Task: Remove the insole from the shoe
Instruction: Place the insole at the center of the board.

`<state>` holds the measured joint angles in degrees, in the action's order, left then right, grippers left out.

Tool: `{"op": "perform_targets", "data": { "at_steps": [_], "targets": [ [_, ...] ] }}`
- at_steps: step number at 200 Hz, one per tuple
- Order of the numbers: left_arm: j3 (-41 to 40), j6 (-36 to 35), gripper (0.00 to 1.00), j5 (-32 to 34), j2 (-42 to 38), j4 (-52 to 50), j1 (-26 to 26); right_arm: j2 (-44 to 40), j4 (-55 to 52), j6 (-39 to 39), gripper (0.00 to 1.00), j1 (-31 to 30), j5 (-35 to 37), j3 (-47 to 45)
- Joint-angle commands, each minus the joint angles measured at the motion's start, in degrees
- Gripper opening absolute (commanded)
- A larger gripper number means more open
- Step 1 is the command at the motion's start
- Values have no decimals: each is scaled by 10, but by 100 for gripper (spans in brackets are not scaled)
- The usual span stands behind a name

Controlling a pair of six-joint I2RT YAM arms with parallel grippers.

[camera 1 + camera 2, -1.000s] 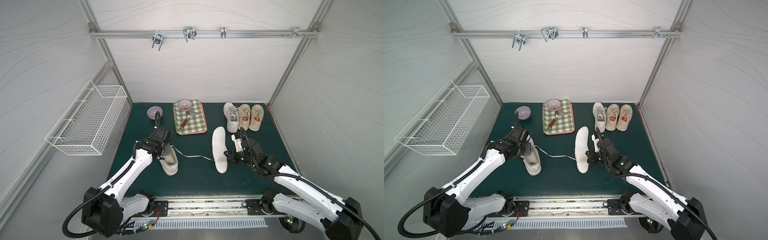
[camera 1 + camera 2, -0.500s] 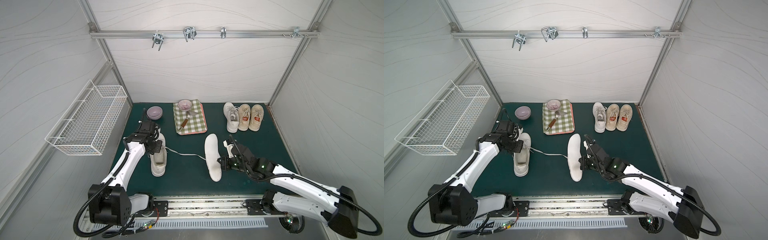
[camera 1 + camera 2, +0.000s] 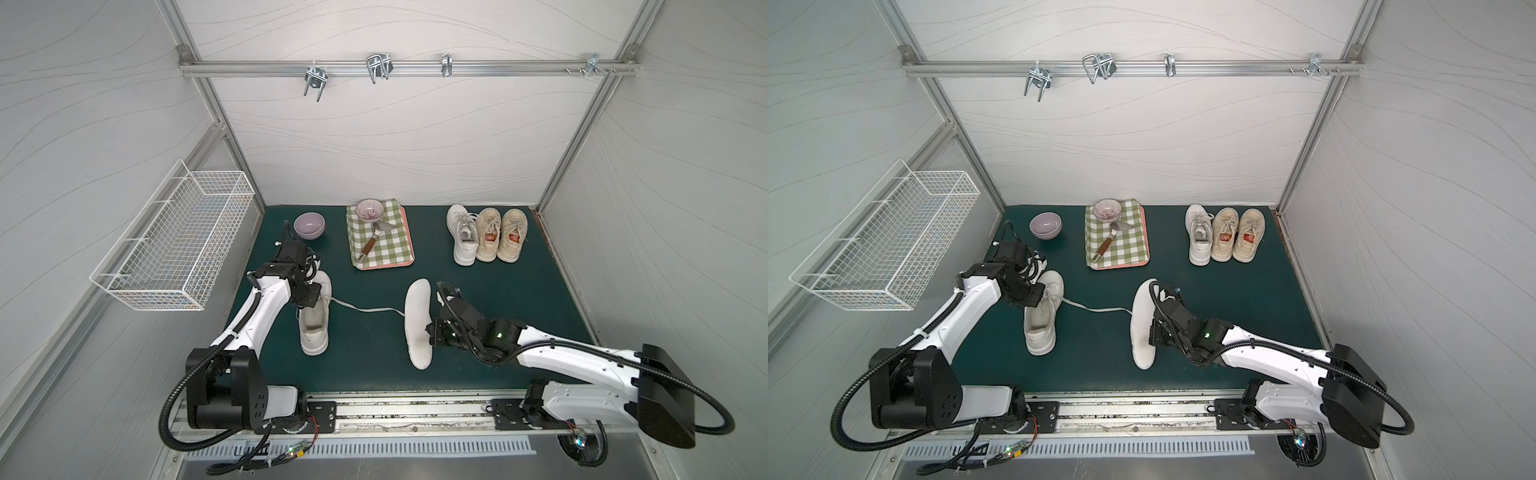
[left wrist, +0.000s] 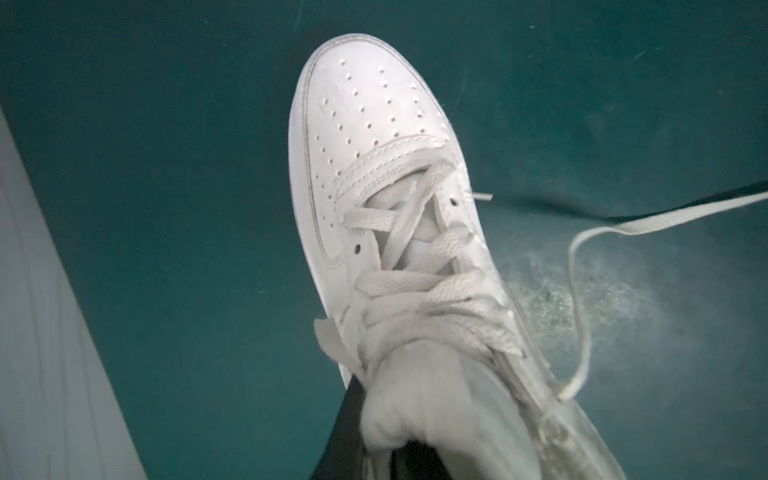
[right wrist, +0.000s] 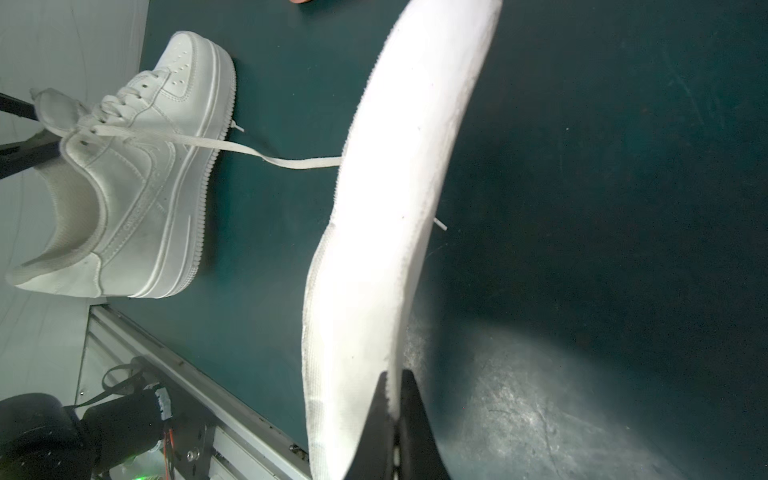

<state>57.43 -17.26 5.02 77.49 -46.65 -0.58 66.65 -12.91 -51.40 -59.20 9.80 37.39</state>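
Note:
The shoe shifts with my left gripper toward the basket's side next, and the gripper releases the shoe's tongue point(image 4: 419, 399), since the bare mat strip point(image 4: 192, 280) lies between gripper and basket's side.
The white shoe point(image 3: 314, 328) point(image 3: 1040, 328) stands on the green mat at the left, heel toward the front rail. My left gripper point(image 3: 309, 297) point(image 3: 1030, 296) is shut on its tongue point(image 4: 419, 399), which bulges between the dark fingers point(image 4: 345, 428); the toe point(image 4: 365, 116) points away. The white insole point(image 3: 417, 320) point(image 3: 1142, 324) is out of the shoe, mid-mat. My right gripper point(image 3: 432, 330) point(image 5: 392, 399) is shut on its long edge near the middle. In the right wrist view the insole point(image 5: 395, 208) curves away from the jaws, with the shoe point(image 5: 137, 174) beside it.
A loose lace point(image 3: 365, 309) trails from the shoe to the insole. Three other shoes point(image 3: 484, 235) stand at the back right. A checked cloth point(image 3: 386, 249) carries a small bowl and a utensil, with a purple bowl point(image 3: 309, 225) beside it. A wire basket point(image 3: 174, 241) hangs on the left wall.
The left arm swung left, taking the shoe with it and turning it. The right arm carried the insole left and toward the front rail. Both grips stayed shut.

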Motion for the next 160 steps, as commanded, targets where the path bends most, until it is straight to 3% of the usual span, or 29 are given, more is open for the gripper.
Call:
{"op": "perform_targets", "data": {
  "at_steps": [1,30,70,92,124,132,135,160],
  "targets": [
    [43,-19,0,63,23,12,-29,3,1,11,0,37,-2,-9],
    [42,-16,0,69,27,22,-49,10,22,32,0,92,-56,-44],
    [44,-13,0,83,39,26,-66,53,90,24,0,90,-109,-66],
    [43,-9,4,86,39,30,-75,84,113,22,0,66,-103,-56],
    [44,1,15,85,37,36,-85,143,125,10,0,49,-104,-32],
    [42,4,21,90,33,40,-85,152,129,5,0,49,-104,-30],
    [41,5,28,94,31,42,-86,157,132,5,0,49,-105,-30],
    [39,12,38,110,20,49,-87,179,149,4,0,49,-112,-20]
  ]
}}
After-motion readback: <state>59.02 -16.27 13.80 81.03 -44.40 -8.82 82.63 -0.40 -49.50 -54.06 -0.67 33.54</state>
